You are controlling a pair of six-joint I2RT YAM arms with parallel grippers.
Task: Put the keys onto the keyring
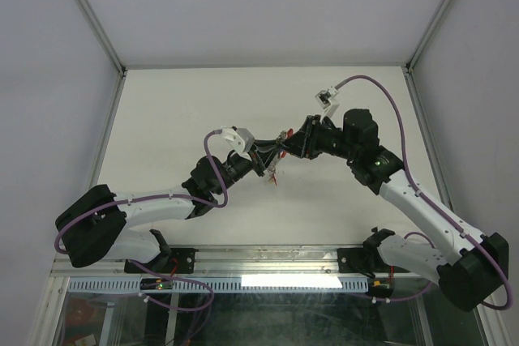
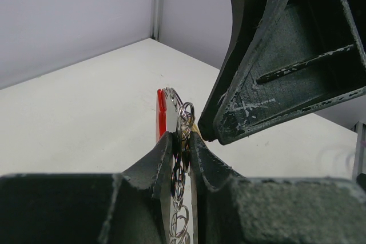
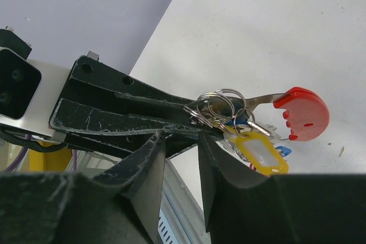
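Observation:
I will next tilt my left gripper's fingers down, lower the silvery rings onto the bare table below and release them, since the bunch hangs in the air.
My left gripper (image 1: 270,160) (image 2: 182,135) is shut on a bunch of silvery split rings (image 2: 185,114) (image 3: 220,105), held above the table. Keys hang from the rings with a yellow tag (image 3: 260,152) and a blue tag (image 3: 283,151). A red curved piece on a grey metal bar sticks out of the same bunch. My right gripper (image 1: 286,146) (image 3: 181,136) is slightly open and empty, its tips right against the left gripper's fingers (image 3: 126,112). One right finger (image 2: 286,55) sits beside the rings.
The white table (image 1: 186,111) has grey walls on three sides. A metal rail (image 1: 268,261) runs along the near edge by the arm bases. A small reddish item (image 1: 274,177) hangs under the grippers.

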